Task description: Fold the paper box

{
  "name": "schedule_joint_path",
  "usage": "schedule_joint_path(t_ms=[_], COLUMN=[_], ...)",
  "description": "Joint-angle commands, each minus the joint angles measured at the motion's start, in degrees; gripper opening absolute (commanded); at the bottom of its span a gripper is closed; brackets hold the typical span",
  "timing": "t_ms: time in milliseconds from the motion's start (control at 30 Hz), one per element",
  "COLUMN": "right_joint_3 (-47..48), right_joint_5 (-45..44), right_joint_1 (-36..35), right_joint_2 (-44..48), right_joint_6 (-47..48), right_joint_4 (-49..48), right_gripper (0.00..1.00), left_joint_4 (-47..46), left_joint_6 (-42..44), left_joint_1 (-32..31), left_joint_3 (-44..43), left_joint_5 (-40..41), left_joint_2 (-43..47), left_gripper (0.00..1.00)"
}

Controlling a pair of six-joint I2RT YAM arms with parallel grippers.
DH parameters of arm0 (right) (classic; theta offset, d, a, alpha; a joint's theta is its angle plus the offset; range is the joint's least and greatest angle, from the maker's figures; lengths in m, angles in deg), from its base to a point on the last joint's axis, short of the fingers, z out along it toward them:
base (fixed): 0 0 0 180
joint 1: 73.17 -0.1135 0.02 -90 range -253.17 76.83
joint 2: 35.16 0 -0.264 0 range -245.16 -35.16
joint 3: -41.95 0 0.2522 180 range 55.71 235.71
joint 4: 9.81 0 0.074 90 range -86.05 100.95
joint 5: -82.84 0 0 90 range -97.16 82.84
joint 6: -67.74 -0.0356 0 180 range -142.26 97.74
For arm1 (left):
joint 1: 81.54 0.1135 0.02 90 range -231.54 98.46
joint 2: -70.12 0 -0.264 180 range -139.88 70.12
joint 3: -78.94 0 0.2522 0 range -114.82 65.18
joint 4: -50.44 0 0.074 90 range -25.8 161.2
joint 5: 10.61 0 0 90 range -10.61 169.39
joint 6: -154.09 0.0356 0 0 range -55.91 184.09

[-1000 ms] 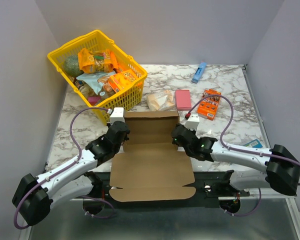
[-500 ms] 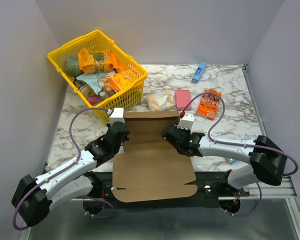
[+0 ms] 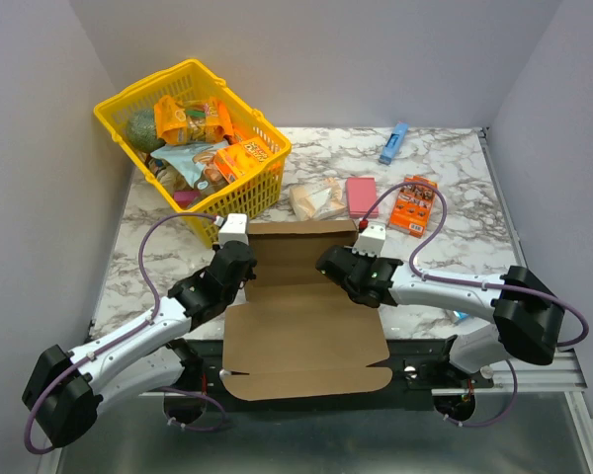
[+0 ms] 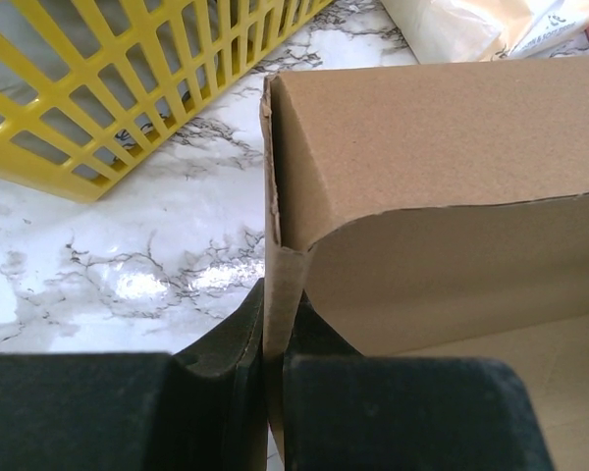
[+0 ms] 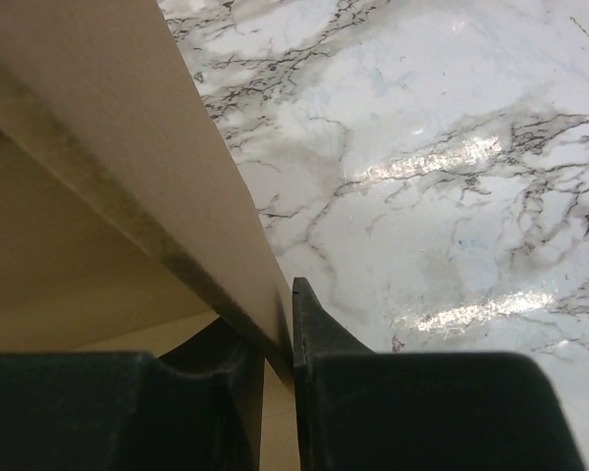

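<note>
The held side of the paper box turns and swings with my left gripper toward the near side of the plastic bag (image 3: 304,213) (image 4: 466,53) next, then gets released, since the yellow basket stands close by.
The paper box (image 3: 301,331) is a brown cardboard sheet lying at the table's near edge, its front flap hanging over the edge and its back wall standing up. My left gripper (image 3: 245,259) is at the box's left side. In the left wrist view the left gripper (image 4: 277,314) is shut on the upright left side wall of the box (image 4: 432,147). My right gripper (image 3: 328,262) is at the right side. The right wrist view shows that gripper (image 5: 280,314) shut on the slanting right side wall (image 5: 108,108).
A yellow basket (image 3: 193,138) full of groceries stands at the back left, close to the box's left corner (image 4: 128,88). Behind the box lie a plastic bag (image 3: 316,199), a pink pad (image 3: 362,196) and an orange snack box (image 3: 413,205). A blue object (image 3: 393,143) lies far back.
My right gripper has moved left onto the box's right side wall and shut on it. The left gripper has kept its hold without moving.
</note>
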Motion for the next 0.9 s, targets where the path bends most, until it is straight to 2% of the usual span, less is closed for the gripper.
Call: schedule_joint_path(t_ms=[0, 67, 100, 200, 300, 333, 400, 533, 667, 867], right_joint_3=[1.45, 1.63, 1.46, -0.21, -0.74, -0.83, -0.48, 3.36, 9.36, 12.96], right_joint_5=[-3.2, -0.23, 0.92, 4.27, 8.3, 9.8, 15.59, 22.9, 25.98, 24.4], right_joint_1=[2.09, 2.09, 2.01, 2.01, 1.92, 2.01, 1.92, 2.01, 2.01, 2.09], right_joint_2=[1.32, 3.68, 5.01, 11.59, 18.78, 20.73, 25.99, 29.98, 26.65, 17.43], right_joint_6=[2.73, 5.54, 5.81, 6.95, 12.04, 16.58, 21.35, 32.67, 39.73, 47.29], right_joint_4=[6.95, 7.39, 8.52, 10.99, 12.48, 12.14, 10.48, 9.23, 11.08, 10.29], right_gripper=[0.24, 0.38, 0.58, 0.8, 0.84, 0.85, 0.86, 0.85, 0.85, 0.85], left_joint_4=[0.37, 0.99, 2.9, 6.42, 8.54, 9.16, 11.0, 14.69, 17.16, 18.92], left_joint_6=[-1.36, -0.84, -0.4, 0.3, 1.36, 2.23, 3.2, 6.72, 10.49, 14.28], left_joint_1=[0.64, 0.64, 0.64, 0.64, 1.08, 1.17, 1.43, 1.87, 2.31, 2.49], left_joint_3=[-1.79, -2.76, -3.37, -6.27, -8.64, -9.43, -11.72, -15.76, -19.45, -22.44], left_joint_5=[0.31, -1.26, -1.45, -3.37, -7.84, -9.0, -12.94, -18.65, -24.11, -30.18], left_joint_2=[-1.46, -1.99, -2.95, -4.89, -6.73, -7.44, -9.54, -13.5, -17.19, -20.98], left_gripper=[0.0, 0.0, 0.0, 0.0, 0.0, 0.0, 0.0, 0.0, 0.0, 0.0])
